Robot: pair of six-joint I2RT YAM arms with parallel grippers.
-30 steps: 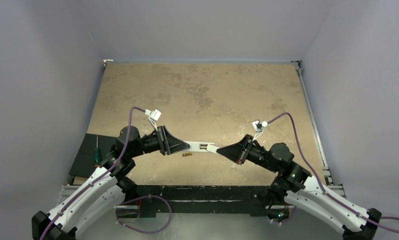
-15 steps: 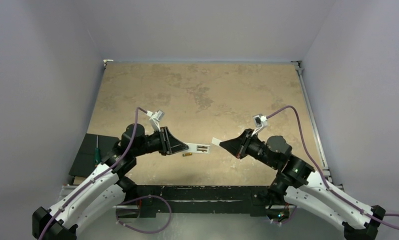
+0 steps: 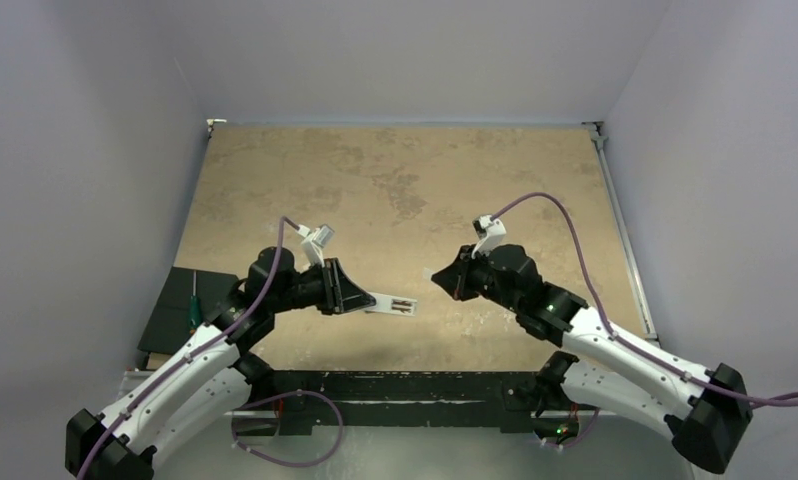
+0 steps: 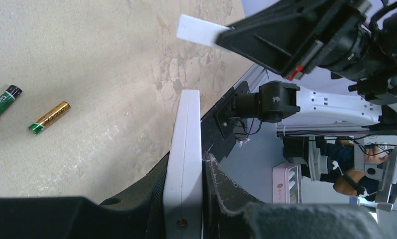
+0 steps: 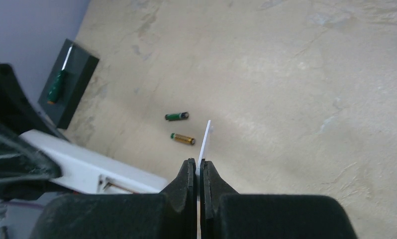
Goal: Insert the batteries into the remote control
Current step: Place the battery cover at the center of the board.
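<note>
I should next move the remote control [image 3: 393,304] down and back with my left gripper and release it on the bare tabletop there, away from both batteries.
My left gripper [image 4: 185,172] is shut on the remote control [image 4: 186,119], a slim white bar that it holds edge-on above the table. In the top view the remote control [image 3: 393,304] sticks out to the right with its battery recess uncovered. The right gripper [image 5: 200,167] is shut on a thin white battery cover [image 5: 205,142], clear of the remote and off to its right. Two batteries lie loose on the table: a dark green one [image 5: 177,116] and a gold one [image 5: 182,139]. The left wrist view shows both too, dark [image 4: 2,104] and gold [image 4: 49,117].
A black block [image 3: 170,315] with a green-handled screwdriver [image 3: 192,305] on it sits at the table's left near edge. Grey walls close in the tan table [image 3: 405,180] on three sides.
The right gripper has pulled the white cover off the remote and drawn back to the right and up. The left gripper still holds the remote, shifted slightly.
</note>
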